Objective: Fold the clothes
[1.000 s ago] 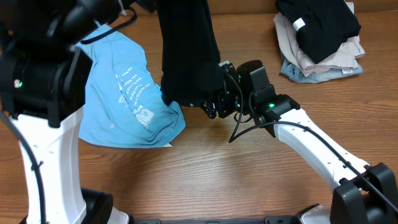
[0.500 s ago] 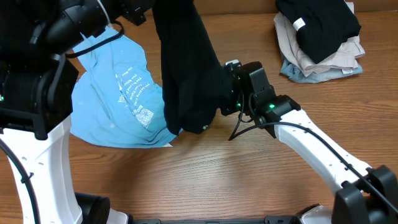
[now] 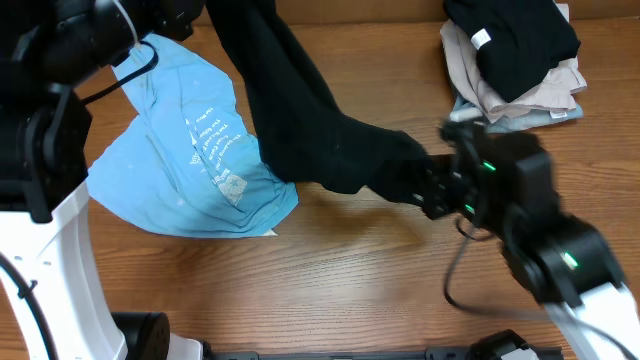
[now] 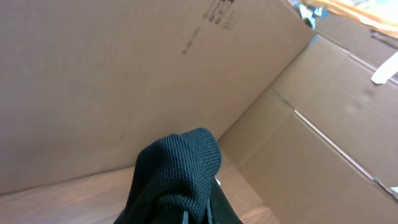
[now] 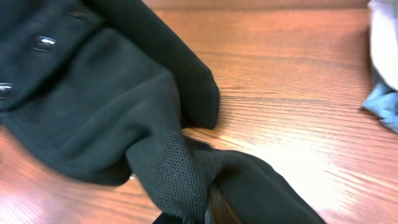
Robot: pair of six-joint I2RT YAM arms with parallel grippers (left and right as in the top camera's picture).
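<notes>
The black shirt still hangs raised from the left gripper's grip, so the robot should next move its left gripper outward and down toward the bare wood [image 3: 240, 270] beside the light blue T-shirt.
The clothes, a black collared shirt [image 3: 310, 130], hang stretched from the top edge of the overhead view down to the table's middle. My left gripper [image 4: 196, 214] is shut on a bunch of its knitted cloth [image 4: 180, 168], held high in front of a cardboard wall. My right gripper [image 3: 425, 190] is shut on the shirt's lower end, low over the wood. In the right wrist view the cloth [image 5: 174, 168] wraps over that gripper [image 5: 202, 208], and the shirt's buttons [image 5: 43, 43] show at the upper left.
A light blue printed T-shirt [image 3: 190, 150] lies spread under and left of the black shirt. A pile of folded garments [image 3: 515, 60], black on beige and grey-blue, sits at the back right. The left arm's white base [image 3: 60, 250] stands at the left.
My right gripper has shut on the shirt's lower end and pulled it right, toward the front. The left arm has carried the upper end leftward, so the shirt now stretches between them.
</notes>
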